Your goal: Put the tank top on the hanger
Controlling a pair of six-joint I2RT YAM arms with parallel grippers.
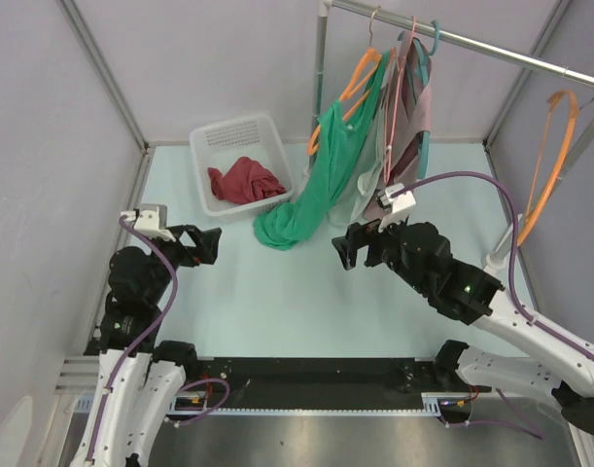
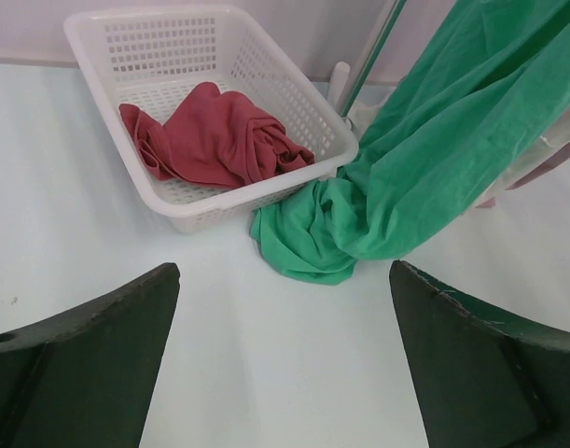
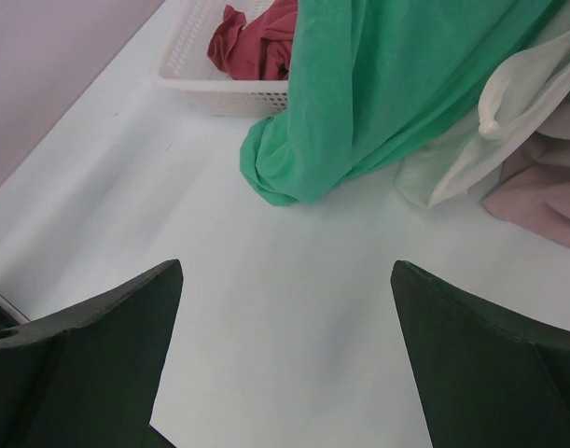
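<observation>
My left gripper goes outward over the white basket next and down onto the maroon tank top's near folds, because the cloth lies below the basket's rim.
The maroon tank top lies crumpled in a white basket at the back left; it also shows in the left wrist view and the right wrist view. The bare orange hanger hangs at the far right, beyond the rail's end. My left gripper hovers open above the table, in front of the basket, its jaws wide with nothing between them. My right gripper stands open just right of the green garment's heap, its jaws empty over bare table.
A metal rail at the back carries a long green garment on an orange hanger, a pale pink garment and a teal hanger. The green fabric pools on the table against the basket. A whitish garment hangs beside it.
</observation>
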